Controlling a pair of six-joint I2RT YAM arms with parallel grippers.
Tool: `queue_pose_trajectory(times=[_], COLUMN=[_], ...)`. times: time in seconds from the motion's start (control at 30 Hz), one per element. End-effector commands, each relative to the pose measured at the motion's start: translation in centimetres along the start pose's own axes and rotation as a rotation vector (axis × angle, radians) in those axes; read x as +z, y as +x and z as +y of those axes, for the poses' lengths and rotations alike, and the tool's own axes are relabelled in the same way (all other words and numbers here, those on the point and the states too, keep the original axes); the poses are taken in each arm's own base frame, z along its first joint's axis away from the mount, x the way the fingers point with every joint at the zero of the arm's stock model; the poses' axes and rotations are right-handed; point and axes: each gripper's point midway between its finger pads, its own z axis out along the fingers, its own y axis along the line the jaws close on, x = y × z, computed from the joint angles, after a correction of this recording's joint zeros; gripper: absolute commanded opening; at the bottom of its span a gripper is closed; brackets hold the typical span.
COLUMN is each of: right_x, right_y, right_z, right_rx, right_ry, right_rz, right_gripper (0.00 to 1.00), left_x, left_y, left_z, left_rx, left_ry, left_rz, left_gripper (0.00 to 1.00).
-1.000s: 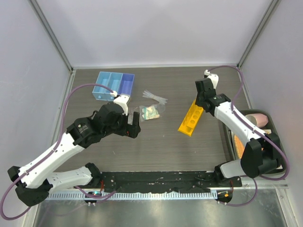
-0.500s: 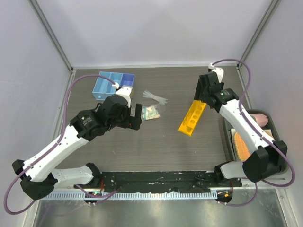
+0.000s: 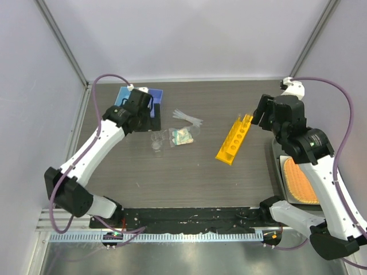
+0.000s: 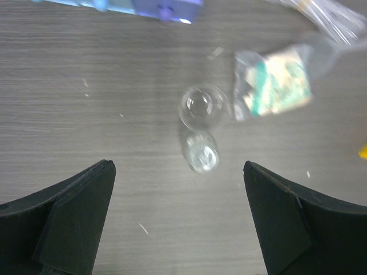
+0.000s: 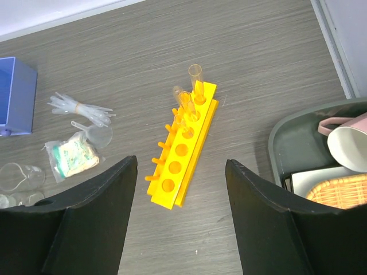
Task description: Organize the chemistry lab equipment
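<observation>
The robot's left gripper will swing to the left in the top view next and go down onto the blue box's light-blue side, because that side is below and in that direction.
The long yellow rack [image 3: 234, 139] lies on the table at centre right, with three thin clear tubes [image 5: 192, 86] standing in its far holes. A tiny clear beaker [image 3: 156, 140] stands left of the packet with green-beige contents [image 3: 182, 136], and clear droppers [image 3: 188, 117] lie behind them. My left gripper [image 3: 148, 114] is open and empty, above and behind the beaker [image 4: 202, 106], by the blue box. A second small clear item [image 4: 202, 157] lies just nearer. My right gripper [image 3: 261, 117] is open and empty, raised to the right of the rack [image 5: 186, 149].
A blue compartment box [image 3: 154, 97] stands at the back left, partly under my left arm. A grey tray [image 5: 298, 143] at the right edge holds the pink cup [image 5: 350, 143] and the orange woven mat [image 3: 301, 180].
My left gripper has swung back from beside the packet toward the blue box, uncovering the beaker. My right gripper has drawn back to the right, away from the rack.
</observation>
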Motion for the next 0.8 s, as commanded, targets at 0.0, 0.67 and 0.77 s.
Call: queue_pose_trajectory(times=[0.0, 0.67, 0.77], right_x=[-1.1, 0.9, 1.5], right_y=[1.1, 4.1, 4.2], right_z=[0.9, 3.4, 3.6], right_rx=[-0.003, 0.028, 0.029], right_ry=[-0.09, -0.214, -0.209], right_rz=[0.026, 0.051, 0.056], right_gripper=[0.68, 0.68, 0.68], left_x=[2.0, 19.0, 19.7], left_y=[-5.4, -13.0, -13.9], left_z=[2.5, 10.4, 10.8], left_rx=[-0.128, -0.209, -0.222], left_ry=[0.003, -0.103, -0.085], left_rz=[-0.081, -0.005, -0.008], left_gripper=[0.98, 0.71, 0.61])
